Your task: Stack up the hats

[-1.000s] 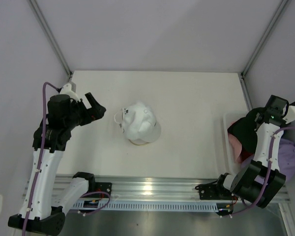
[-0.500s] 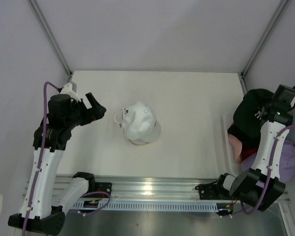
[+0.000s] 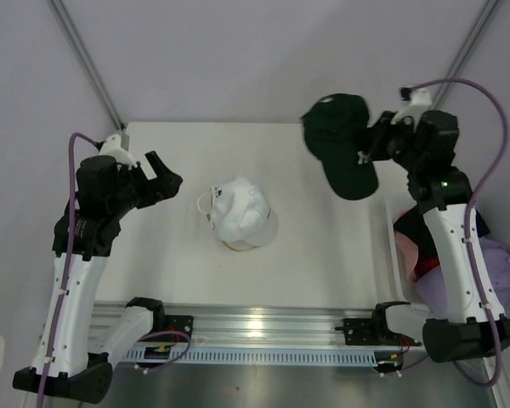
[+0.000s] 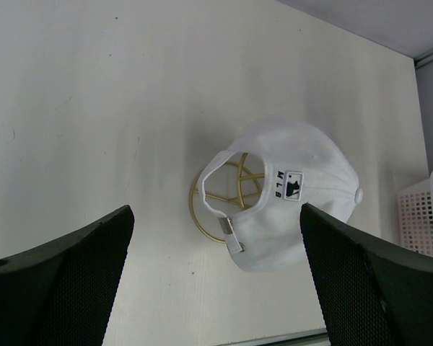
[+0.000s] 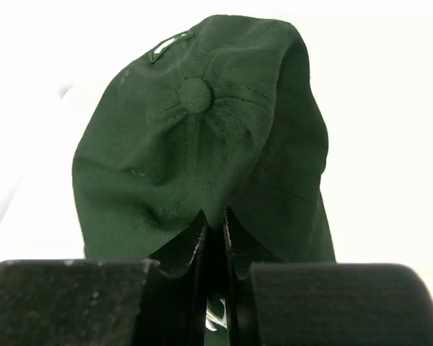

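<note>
My right gripper should swing the green hat [image 3: 340, 140] over the white cap [image 3: 242, 212], lower and release it, since the cap lies below and to its left in the top view.
A white cap [image 3: 242, 212] with a small logo sits on the gold wire stand [image 4: 209, 209] at the table's middle; it also shows in the left wrist view [image 4: 296, 191]. My right gripper [image 3: 370, 149] is shut on a dark green hat [image 3: 340, 140], held high over the table's back right. In the right wrist view my gripper [image 5: 215, 231] pinches the fabric of the green hat [image 5: 195, 144]. My left gripper [image 3: 166, 178] is open and empty, left of the white cap, with the cap between its fingers in its own view [image 4: 216, 288].
A white mesh basket [image 3: 391, 229] at the right edge holds a dark hat [image 3: 410, 223], a pink hat [image 3: 405, 255], a red hat [image 3: 421, 270] and a lavender hat [image 3: 497, 272]. The basket's corner shows in the left wrist view [image 4: 422, 216]. Frame posts stand at the back corners.
My right arm has lifted the dark green hat out of the basket and swung it up and left, over the table's back right. The left arm has hardly moved.
</note>
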Tool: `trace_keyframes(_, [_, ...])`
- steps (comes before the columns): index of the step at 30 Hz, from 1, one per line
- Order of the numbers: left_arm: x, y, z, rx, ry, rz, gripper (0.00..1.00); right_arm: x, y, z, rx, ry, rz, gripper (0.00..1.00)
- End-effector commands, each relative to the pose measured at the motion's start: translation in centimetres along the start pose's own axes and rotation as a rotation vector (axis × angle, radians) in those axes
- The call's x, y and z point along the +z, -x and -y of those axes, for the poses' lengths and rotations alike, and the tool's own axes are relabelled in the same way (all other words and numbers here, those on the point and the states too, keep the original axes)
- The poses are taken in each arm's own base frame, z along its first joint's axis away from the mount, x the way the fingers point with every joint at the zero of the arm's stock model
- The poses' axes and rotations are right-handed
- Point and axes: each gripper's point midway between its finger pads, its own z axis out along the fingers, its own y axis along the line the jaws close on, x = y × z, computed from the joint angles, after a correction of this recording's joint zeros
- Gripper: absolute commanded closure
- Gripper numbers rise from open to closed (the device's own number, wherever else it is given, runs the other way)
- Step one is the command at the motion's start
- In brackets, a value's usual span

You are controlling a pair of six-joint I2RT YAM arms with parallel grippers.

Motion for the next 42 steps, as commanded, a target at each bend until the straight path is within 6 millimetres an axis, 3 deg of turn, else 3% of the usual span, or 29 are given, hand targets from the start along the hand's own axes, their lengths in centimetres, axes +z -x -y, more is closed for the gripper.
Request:
trace_keyframes(1, [-0.3,2.2,1.4,0.017,-0.058,0.056,0.00,-0.8,1.3,-11.6,-0.204,0.408,0.065,0.88])
trace_keyframes(3, [-0.3,2.1,1.9,0.013,-0.084,0.051,0.00,-0.4,-0.3,-15.7,-0.281,0.538,0.041,0.88])
trace_keyframes(6, [-0.3,1.8,2.5,0.003,-0.123,0.036,0.00,-0.6,-1.0,-20.0,-0.359,0.676,0.025,0.90])
trace_keyframes(7, [-0.3,1.7,2.7,0.001,-0.135,0.033,0.01,0.4,-2.2,-20.8,-0.364,0.717,-0.020,0.92])
trace_keyframes(8, [-0.2,1.5,2.7,-0.005,-0.139,0.024,0.00,0.2,-1.5,-21.9,-0.379,0.754,-0.006,0.93])
trace_keyframes(10, [-0.4,1.4,2.8,-0.018,-0.149,0.026,0.01,0.8,-3.2,-24.1,-0.384,0.843,-0.063,0.94])
trace_keyframes(12, [-0.4,1.1,2.6,-0.035,-0.145,0.024,0.00,1.0,-3.2,-25.7,-0.422,0.883,-0.052,0.94])
trace_keyframes(15, [-0.8,1.1,2.6,-0.047,-0.152,0.032,0.00,1.2,-5.8,-28.3,-0.469,0.956,-0.095,0.94])
trace_keyframes(24, [-0.7,1.3,-0.2,-0.061,-0.059,0.041,0.01,4.2,-11.5,-27.6,-0.460,0.936,-0.193,0.98])
trace_keyframes(29, [-0.2,0.7,-1.3,-0.062,-0.025,0.022,0.00,5.1,-12.2,-26.1,-0.424,0.923,-0.209,1.00])
trace_keyframes(34, [1.1,-0.5,-1.7,-0.083,-0.032,-0.015,0.00,4.3,-12.0,-25.6,-0.362,0.987,-0.204,1.00])
trace_keyframes(42, [2.3,-1.5,-1.3,-0.095,-0.072,-0.060,0.01,5.0,-15.1,-24.4,-0.308,1.001,-0.228,1.00])
